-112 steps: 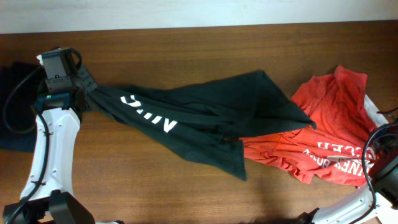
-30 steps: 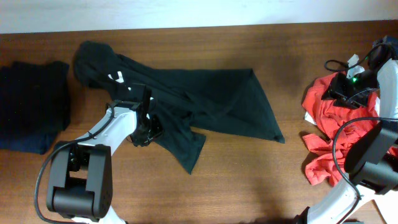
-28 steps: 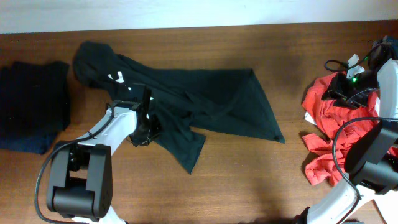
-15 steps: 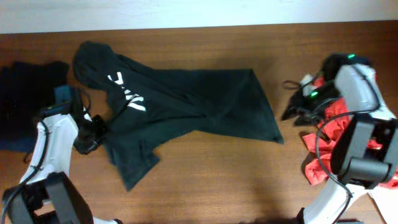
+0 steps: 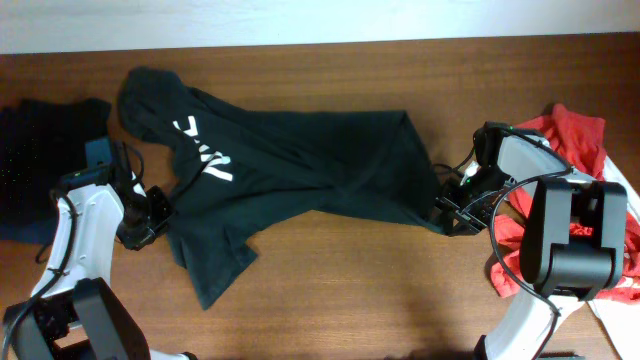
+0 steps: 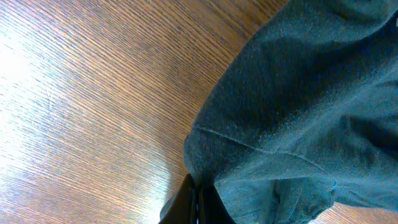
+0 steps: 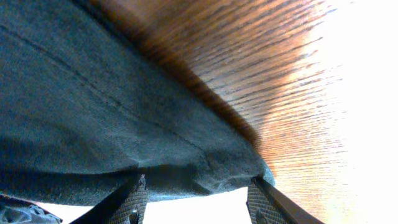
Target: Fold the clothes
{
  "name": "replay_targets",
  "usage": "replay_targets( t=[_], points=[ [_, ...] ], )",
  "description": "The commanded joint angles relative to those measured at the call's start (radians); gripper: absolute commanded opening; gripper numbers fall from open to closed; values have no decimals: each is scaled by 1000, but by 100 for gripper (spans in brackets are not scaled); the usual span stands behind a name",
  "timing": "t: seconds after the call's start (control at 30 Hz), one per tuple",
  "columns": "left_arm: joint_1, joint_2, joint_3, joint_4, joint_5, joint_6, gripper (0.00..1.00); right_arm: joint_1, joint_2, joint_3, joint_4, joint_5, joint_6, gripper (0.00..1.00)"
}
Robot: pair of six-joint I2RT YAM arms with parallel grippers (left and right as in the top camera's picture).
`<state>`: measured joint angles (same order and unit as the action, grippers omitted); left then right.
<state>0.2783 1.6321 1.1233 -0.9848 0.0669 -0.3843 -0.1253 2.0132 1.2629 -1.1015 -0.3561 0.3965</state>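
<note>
My right gripper stays in place and draws its spread fingers together on the dark green shirt's near corner (image 5: 430,221) (image 7: 205,179) next, since the hem lies between them.
A dark green shirt (image 5: 300,165) with white lettering lies crumpled across the middle of the wooden table. My left gripper (image 5: 160,205) is shut on its left lower edge; the left wrist view shows the fingers (image 6: 198,205) pinched on the dark cloth (image 6: 298,99). My right gripper (image 5: 447,215) is at the shirt's right corner; the right wrist view shows its fingers (image 7: 196,202) partly open with the cloth's hem (image 7: 124,124) between them. A red shirt (image 5: 570,150) lies bunched at the right edge.
A folded dark navy garment (image 5: 40,160) lies at the far left. A white wall strip (image 5: 320,20) runs along the table's back edge. Bare wood (image 5: 350,290) shows along the front.
My right gripper has moved from the red shirt to the green shirt's right corner. My left gripper has dragged the shirt's lower edge leftward and holds it there.
</note>
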Motion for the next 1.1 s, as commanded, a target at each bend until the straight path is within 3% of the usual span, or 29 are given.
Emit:
replay_targets(
  t=[0.0,0.3,0.33,0.37,0.4,0.47,0.57,0.73,0.93,1.07],
  points=[
    [6,-8,9,-4,-4,16,0,1,-10,-10,6,62,32,56],
    [6,-8,9,0,-4,16,0,2,-10,-10,-4,105,58,55],
    [6,-8,9,0,-4,16,0,3,-10,-10,-2,105,58,51],
    [6,-8,9,0,-4,16,0,3,-10,-10,-2,105,58,23],
    [6,-8,9,0,-4,16,0,3,-10,-10,0,103,58,4],
    [6,-9,10,14,-4,16,0,0,-10,4,3,106,39,4],
    [6,-10,140,33,-3,108,0,-1,-24,219,-76,107,-68,4],
    [6,-10,634,32,14,159,0,-1,-25,919,-294,211,-187,4],
    [43,-10,1029,37,14,177,0,-1,-25,1433,-393,216,-240,4],
    [95,-53,1144,66,15,177,0,-1,-27,1705,-404,273,-240,4]
  ],
)
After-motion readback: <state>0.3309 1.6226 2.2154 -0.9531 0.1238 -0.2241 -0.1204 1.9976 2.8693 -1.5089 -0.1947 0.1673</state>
